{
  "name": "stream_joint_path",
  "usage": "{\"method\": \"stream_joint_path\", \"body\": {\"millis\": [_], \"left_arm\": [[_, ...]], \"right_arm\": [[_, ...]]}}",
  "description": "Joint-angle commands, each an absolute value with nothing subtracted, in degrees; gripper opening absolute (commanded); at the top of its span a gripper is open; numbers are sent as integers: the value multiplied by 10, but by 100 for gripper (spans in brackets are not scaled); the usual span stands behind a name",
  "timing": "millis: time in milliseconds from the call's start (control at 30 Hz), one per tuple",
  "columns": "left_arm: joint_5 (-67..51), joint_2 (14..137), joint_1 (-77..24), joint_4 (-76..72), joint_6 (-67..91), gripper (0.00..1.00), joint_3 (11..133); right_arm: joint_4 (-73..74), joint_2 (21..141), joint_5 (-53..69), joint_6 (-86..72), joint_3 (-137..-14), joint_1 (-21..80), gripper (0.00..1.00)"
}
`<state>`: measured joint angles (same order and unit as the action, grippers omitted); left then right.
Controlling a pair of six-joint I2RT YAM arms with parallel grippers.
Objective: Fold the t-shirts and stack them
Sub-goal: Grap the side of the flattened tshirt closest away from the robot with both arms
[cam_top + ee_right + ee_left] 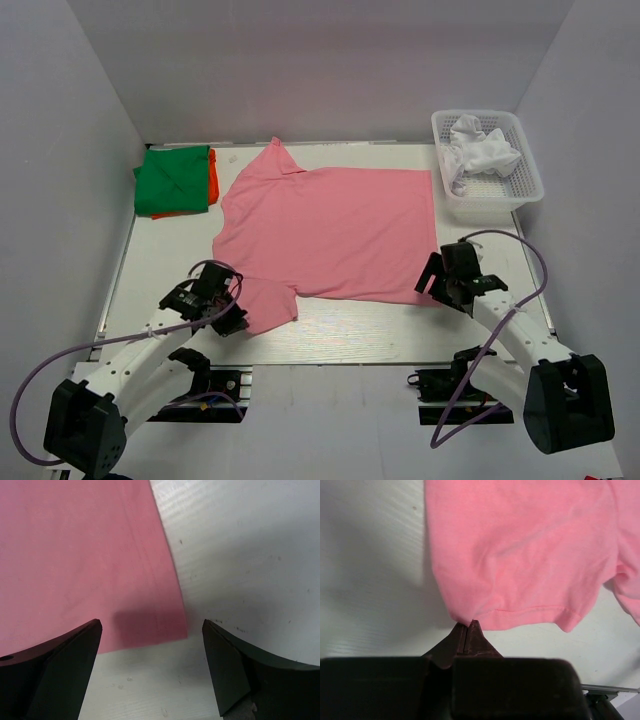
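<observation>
My right gripper is open with the shirt's near bottom corner [176,634] already between its fingers, so next I need to lower it slightly toward the table and close it on that corner.
A pink t-shirt [330,230] lies spread flat on the white table, collar at the far left. My left gripper [232,318] is shut on the corner of the shirt's near sleeve [520,580], pinching its hem at the fingertips [468,625]. My right gripper [437,290] is open just above the table, with the shirt's near bottom corner [170,625] lying between its fingers. Folded green and orange shirts [172,180] are stacked at the far left.
A white basket [520,190] with a crumpled white shirt [480,150] stands at the far right. White walls enclose the table on three sides. Cables loop from both arms near the front edge.
</observation>
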<state>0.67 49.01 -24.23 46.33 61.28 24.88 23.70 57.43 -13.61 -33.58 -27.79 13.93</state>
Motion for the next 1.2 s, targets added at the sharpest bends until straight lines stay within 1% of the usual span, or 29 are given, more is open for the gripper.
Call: {"method": "stream_joint_path", "body": {"millis": [0,133,200,267,300,367,400,500,533,633,700,733,767,800,1000,1067,1133,1167], "left_arm": [[18,483,-243,475,602,0,286],[24,488,-243,482,602,0,297],[34,488,-243,487,596,0,302],[39,488,-243,487,596,0,308],[40,488,-243,487,591,0,308],[40,488,-243,487,591,0,315],[40,488,-243,487,591,0,321],[40,493,-243,487,591,0,337],[40,493,-243,487,585,0,337],[40,498,-243,487,579,0,359],[40,498,-243,479,579,0,359],[40,504,-243,470,573,0,364],[40,504,-243,464,573,0,371],[40,510,-243,459,568,0,376],[63,552,-236,389,530,0,452],[83,591,-236,376,522,0,478],[114,626,-236,376,515,0,530],[124,664,-236,388,515,0,550]], "right_arm": [[243,583,-121,-353,-258,134,86],[220,596,-123,-355,-241,134,79],[214,602,-121,-359,-239,134,73],[200,613,-123,-361,-231,133,71],[197,615,-127,-360,-229,132,64],[192,627,-127,-363,-234,133,53],[192,627,-114,-363,-236,132,39],[199,621,-106,-359,-241,133,18],[204,613,-106,-361,-240,133,8],[210,578,-112,-358,-239,133,5],[210,557,-115,-350,-240,134,5],[212,553,-119,-347,-246,131,2],[212,553,-119,-341,-246,133,2],[213,555,-119,-335,-256,134,0],[195,602,-119,-311,-308,132,0],[192,620,-120,-307,-329,133,0],[182,628,-125,-300,-351,132,0],[178,643,-129,-300,-356,134,0]]}}
